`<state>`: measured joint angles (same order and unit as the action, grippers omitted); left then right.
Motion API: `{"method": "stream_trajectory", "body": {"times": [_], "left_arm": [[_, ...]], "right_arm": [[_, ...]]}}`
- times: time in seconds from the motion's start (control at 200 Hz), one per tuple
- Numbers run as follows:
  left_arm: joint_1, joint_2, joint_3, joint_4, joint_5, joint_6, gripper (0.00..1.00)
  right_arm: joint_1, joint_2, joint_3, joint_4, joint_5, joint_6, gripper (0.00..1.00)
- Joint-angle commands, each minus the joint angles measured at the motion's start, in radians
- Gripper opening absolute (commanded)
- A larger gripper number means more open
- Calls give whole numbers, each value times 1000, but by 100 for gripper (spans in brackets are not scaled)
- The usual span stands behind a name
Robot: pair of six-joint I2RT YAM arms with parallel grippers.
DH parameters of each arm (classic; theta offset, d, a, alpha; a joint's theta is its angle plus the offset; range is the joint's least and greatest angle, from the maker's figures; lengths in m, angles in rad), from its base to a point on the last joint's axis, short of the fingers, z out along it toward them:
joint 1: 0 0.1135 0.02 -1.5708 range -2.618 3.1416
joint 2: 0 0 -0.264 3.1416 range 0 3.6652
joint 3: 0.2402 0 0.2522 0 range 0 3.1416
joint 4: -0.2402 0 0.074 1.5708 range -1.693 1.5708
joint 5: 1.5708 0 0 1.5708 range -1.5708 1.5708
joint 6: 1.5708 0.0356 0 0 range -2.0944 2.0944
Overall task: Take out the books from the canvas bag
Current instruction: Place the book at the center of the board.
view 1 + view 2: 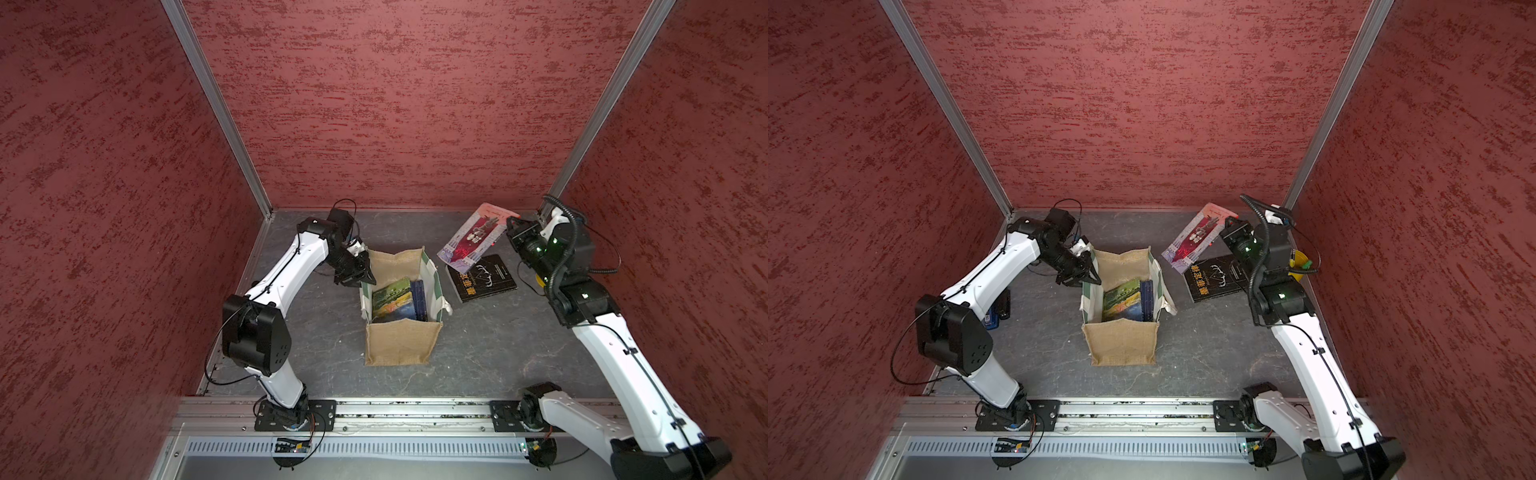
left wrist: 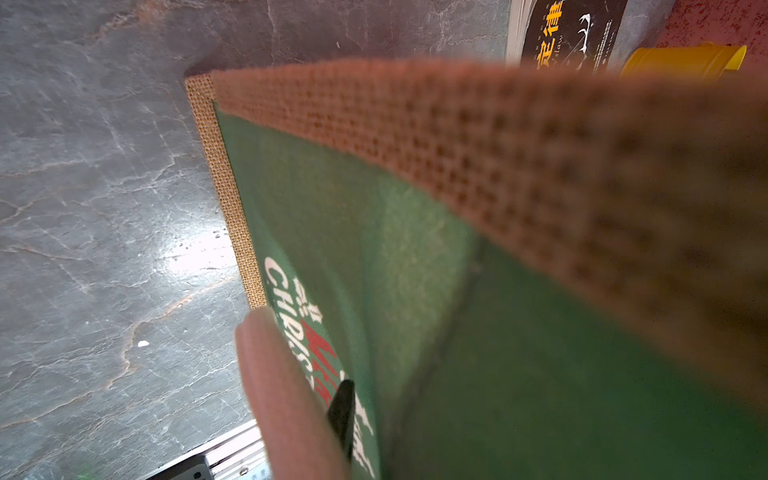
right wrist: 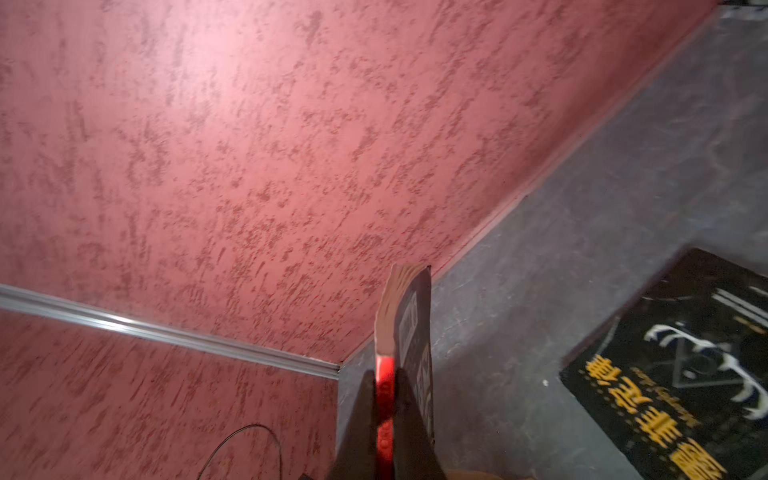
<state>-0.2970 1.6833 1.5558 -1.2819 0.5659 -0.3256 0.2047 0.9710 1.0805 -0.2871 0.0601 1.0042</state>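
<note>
The pink-red book (image 1: 473,239) comes back with my right gripper next, then goes down and is released on the clear tabletop at the black book's near side, lower and further back.
The canvas bag (image 1: 401,343) (image 1: 1123,345) stands open mid-table, with a green-yellow illustrated book (image 1: 390,297) and navy books (image 1: 419,299) upright inside. My left gripper (image 1: 360,277) (image 1: 1090,276) is shut on the bag's far-left rim. In the left wrist view one black finger (image 2: 341,411) lies against the green printed panel (image 2: 332,216). My right gripper (image 1: 510,224) (image 3: 384,382) is shut on the edge of the pink-red book (image 1: 473,239) (image 3: 409,316), held tilted in the air. Under it, the black book (image 1: 484,278) (image 3: 681,374) lies flat on the table.
A yellow pencil cup (image 1: 1298,266) (image 2: 681,60) sits by the right wall, behind my right arm. A blue object (image 1: 994,316) lies under my left arm. Red walls close three sides, and a metal rail (image 1: 415,409) runs along the front.
</note>
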Motion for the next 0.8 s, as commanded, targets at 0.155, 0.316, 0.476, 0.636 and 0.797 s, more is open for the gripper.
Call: {"method": "stream_trajectory", "body": {"times": [0.155, 0.316, 0.476, 0.636, 0.797], "left_arm": [[6, -4, -2, 1, -8, 4, 24], [4, -2, -3, 0, -6, 5, 24], [2, -5, -11, 3, -1, 5, 24], [-1, -7, -12, 3, -4, 5, 24], [1, -12, -14, 0, -7, 6, 24]], "right_arm": [[-99, -218, -217, -117, 72, 78, 0], [-117, -291, -365, -171, 72, 103, 0], [-143, -345, -505, -206, 95, 142, 0], [-160, -364, -655, -207, 82, 208, 0], [-172, -377, -746, -250, 100, 264, 0]]}}
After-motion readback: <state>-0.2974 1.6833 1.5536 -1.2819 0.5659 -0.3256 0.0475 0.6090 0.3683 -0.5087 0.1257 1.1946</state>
